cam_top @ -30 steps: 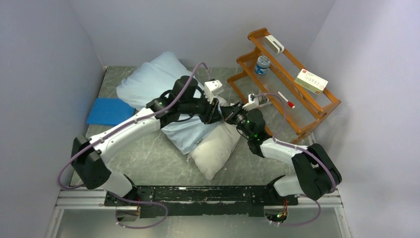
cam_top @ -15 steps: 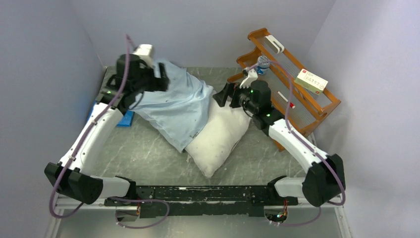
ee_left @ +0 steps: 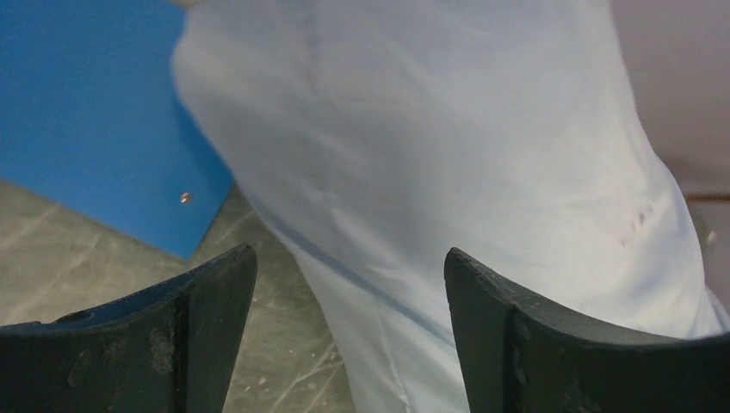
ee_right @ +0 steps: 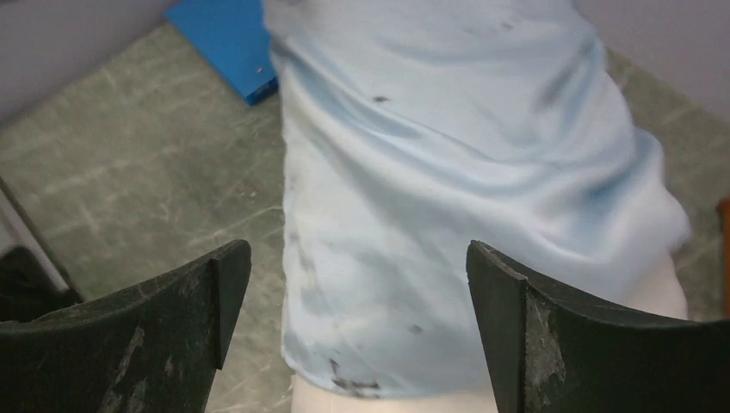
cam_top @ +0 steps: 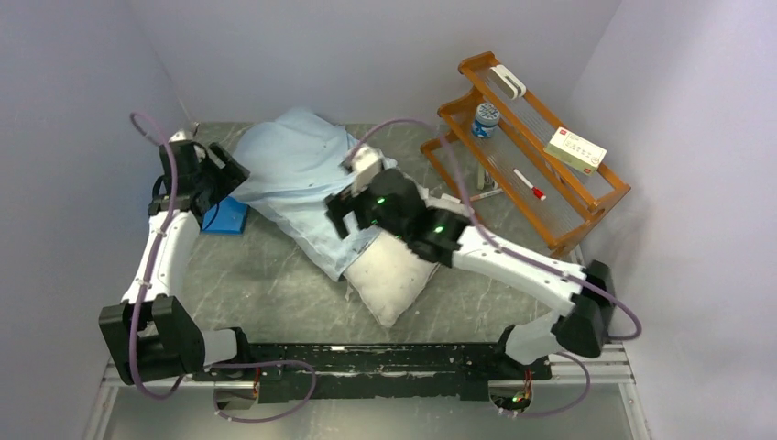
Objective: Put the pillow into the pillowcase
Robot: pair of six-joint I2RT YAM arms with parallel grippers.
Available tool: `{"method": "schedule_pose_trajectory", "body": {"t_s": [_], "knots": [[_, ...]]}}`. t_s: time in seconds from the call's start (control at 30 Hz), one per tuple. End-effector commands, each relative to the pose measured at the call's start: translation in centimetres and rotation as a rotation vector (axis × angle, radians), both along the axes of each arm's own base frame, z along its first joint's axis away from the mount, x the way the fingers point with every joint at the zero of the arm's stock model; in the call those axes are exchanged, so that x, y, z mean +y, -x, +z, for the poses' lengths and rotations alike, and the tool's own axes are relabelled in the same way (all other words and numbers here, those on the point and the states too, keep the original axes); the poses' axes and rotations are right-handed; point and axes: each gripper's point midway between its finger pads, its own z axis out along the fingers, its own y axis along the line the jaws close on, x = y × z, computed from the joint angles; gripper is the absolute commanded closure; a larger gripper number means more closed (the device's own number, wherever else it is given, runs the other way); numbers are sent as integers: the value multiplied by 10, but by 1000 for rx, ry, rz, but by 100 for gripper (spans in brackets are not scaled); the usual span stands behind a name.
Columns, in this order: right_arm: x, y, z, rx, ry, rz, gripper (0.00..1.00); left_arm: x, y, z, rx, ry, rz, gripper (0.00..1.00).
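Observation:
The right gripper moves down and across onto the pillowcase's long side edge next, since that edge lies below it and to its left in the top view.
The pale blue pillowcase (cam_top: 302,170) covers the far part of the white pillow (cam_top: 389,280), whose near end sticks out bare toward the arms. My left gripper (cam_top: 227,174) stands open just off the pillowcase's left edge, nothing between its fingers. In the left wrist view the pillowcase (ee_left: 448,146) lies ahead of the open left gripper (ee_left: 349,301). My right gripper (cam_top: 337,215) hovers open over the pillowcase's near hem. In the right wrist view the pillowcase (ee_right: 448,172) and a strip of pillow (ee_right: 387,403) lie below the open right gripper (ee_right: 357,301).
A bright blue mat (cam_top: 224,218) lies at the left by the wall, partly under the left arm. A wooden rack (cam_top: 550,174) at the back right holds a box (cam_top: 575,149), a bottle (cam_top: 486,119) and a marker (cam_top: 529,184). Walls close in on three sides.
Both grippers have opened. The left arm swung out to the far left; the right arm crossed leftward over the pillow. The pillowcase now lies spread over the pillow's far part.

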Motion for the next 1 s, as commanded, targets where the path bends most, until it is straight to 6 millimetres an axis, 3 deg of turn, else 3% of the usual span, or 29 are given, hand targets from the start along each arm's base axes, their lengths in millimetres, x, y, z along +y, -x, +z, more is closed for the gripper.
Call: {"method": "schedule_pose_trajectory", "body": {"t_s": [0.0,0.07,0.13,0.27,0.37,0.43,0.47,0.5,0.53,0.6,0.7,0.83,0.9,0.97], "knots": [[48,12,-10,-237,227,53,0,28,-3,6,-74,163,180,16],[75,17,-27,-334,342,87,0,42,3,-11,5,187,268,15],[101,13,-52,-416,484,113,0,42,7,-23,56,212,286,15],[138,-15,-120,-477,741,104,0,42,15,-36,63,225,313,19],[143,-42,-168,-477,890,97,5,43,17,-36,56,194,285,22],[134,-54,-182,-450,925,111,22,47,19,-37,74,154,280,23],[125,-57,-182,-437,929,112,46,49,20,-37,79,134,280,26],[114,-59,-178,-438,928,100,82,51,20,-35,77,114,275,29],[104,-56,-163,-464,904,94,100,51,19,-32,68,98,260,34],[87,-43,-131,-530,817,124,100,50,15,-23,48,72,221,40],[56,-24,-99,-485,601,253,100,49,9,-1,15,22,157,37],[-3,-24,-81,-392,358,293,100,49,10,27,-30,-28,127,26],[-21,-21,-65,-423,251,294,100,40,9,21,-39,21,106,22],[-35,-20,-56,-421,178,316,100,19,8,8,-39,112,18,22]]}}
